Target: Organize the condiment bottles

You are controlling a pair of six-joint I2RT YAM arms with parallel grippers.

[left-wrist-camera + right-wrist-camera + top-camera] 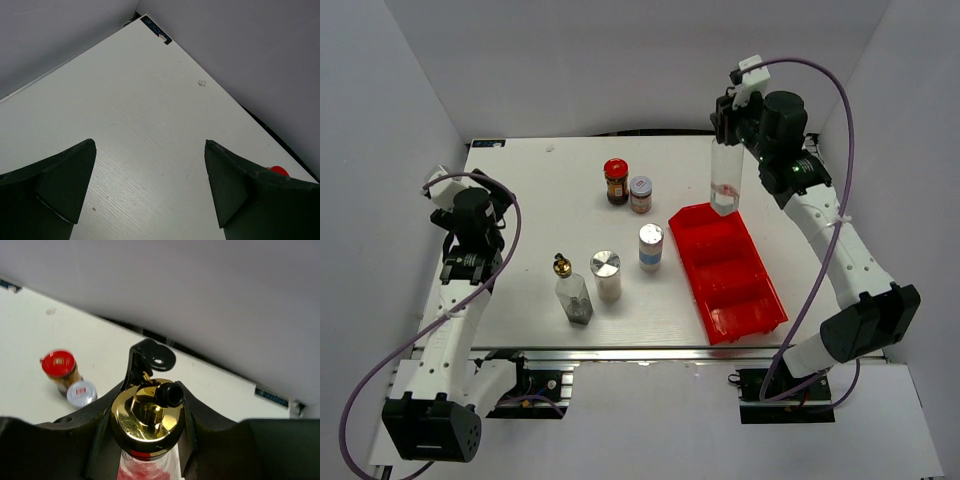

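The clear glass bottle should go down next in my right gripper until its base stands in the red bin's far section (708, 234), which is empty. Then I should open.
My right gripper (732, 135) is shut on a clear glass bottle (724, 180) by its gold stopper (146, 418) and holds it upright over the far end of the red bin (725, 270). A second gold-stoppered glass bottle (571, 291) and a silver-topped shaker (607, 275) stand at the front middle. Another silver-topped shaker (651, 246) stands left of the bin. The red-lidded dark jar (616, 181) and the grey-lidded jar (640, 193) stand together at the back; both show in the right wrist view (59, 368), (81, 393). My left gripper (150, 185) is open and empty at the far left.
The long red bin has compartments and lies at an angle on the right half of the white table (530, 200). Grey walls enclose the back and sides. The left wrist view shows bare tabletop (145, 110) up to the back corner.
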